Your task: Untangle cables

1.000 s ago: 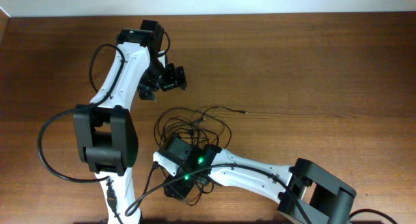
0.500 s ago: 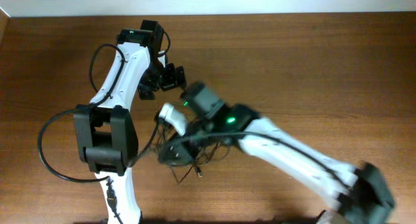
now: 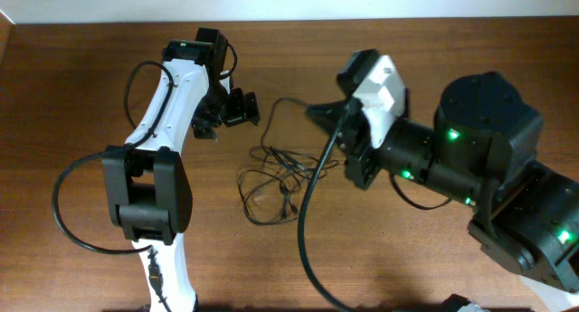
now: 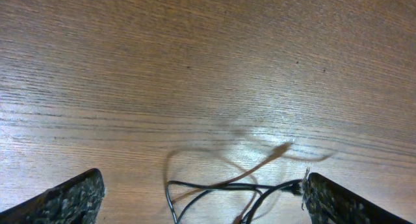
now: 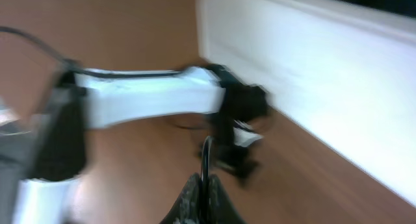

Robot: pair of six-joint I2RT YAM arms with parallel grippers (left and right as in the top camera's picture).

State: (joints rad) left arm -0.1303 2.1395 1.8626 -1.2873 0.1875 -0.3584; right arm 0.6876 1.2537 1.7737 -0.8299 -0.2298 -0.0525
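Observation:
The cable should next go to the right in the overhead view with my right gripper and be released, because bare tabletop clear of the heap (image 3: 514,55) lies that way from my gripper.
The cables (image 3: 274,182) lie as thin black loose loops on the wooden table, in the middle of the overhead view. One strand (image 3: 276,104) runs up from the bunch to my right gripper (image 3: 315,112), which is raised above the table. In the right wrist view that gripper (image 5: 205,188) is shut on the thin black cable (image 5: 206,156). My left gripper (image 3: 239,108) hovers just above and left of the bunch. In the left wrist view it (image 4: 203,204) stands open, with cable loops (image 4: 218,188) on the wood between its two fingers.
A thick black robot cable (image 3: 306,217) hangs from the raised right arm (image 3: 470,158) over the table's front middle. The left arm (image 3: 163,104) stretches along the left side. A white wall (image 5: 312,62) borders the table's far edge.
My right arm has swung from the front of the table up and to the right, shutting on a cable and pulling a strand out. The bunch has spread looser. The left arm stayed put.

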